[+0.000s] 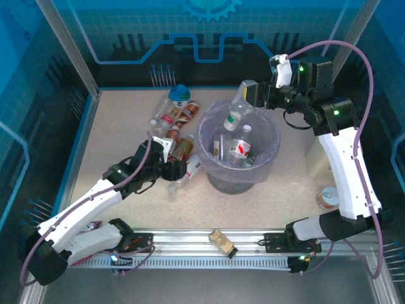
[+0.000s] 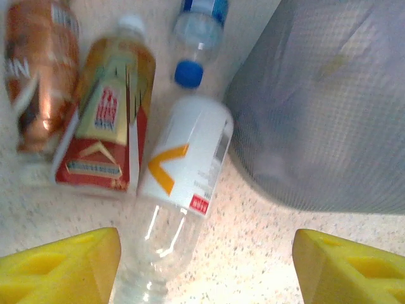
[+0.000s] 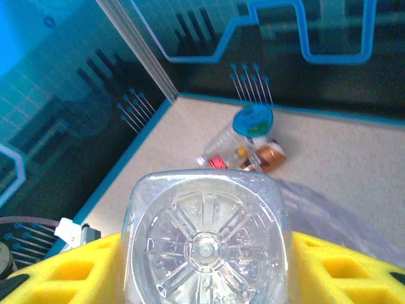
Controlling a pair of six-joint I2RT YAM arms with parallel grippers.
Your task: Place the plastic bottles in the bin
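My right gripper draws back next, tips its fingers downward and lowers the clear bottle inside to release it, since the bin's opening (image 1: 229,138) lies below and back of it.
The grey bin (image 1: 218,179) with its lavender bag stands mid-table, and a few plastic bottles (image 1: 240,147) lie inside it. My right gripper (image 1: 254,96) hangs over the bin's far rim, shut on a clear bottle (image 1: 239,106) whose ribbed base (image 3: 205,244) sits between the yellow fingers (image 3: 345,269). Left of the bin lies a cluster of bottles (image 1: 172,123). My left gripper (image 1: 171,170) is low over them, open. A clear white-labelled bottle (image 2: 183,164) lies between its fingers (image 2: 60,266), close to the left one, with the bin wall (image 2: 329,107) at the right.
A red-labelled bottle (image 2: 107,114), a copper bottle (image 2: 38,76) and a blue-capped bottle (image 2: 199,31) lie beside the white-labelled one. A small gold-brown box (image 1: 221,242) rests on the front rail. A small can (image 1: 328,197) sits by the right arm.
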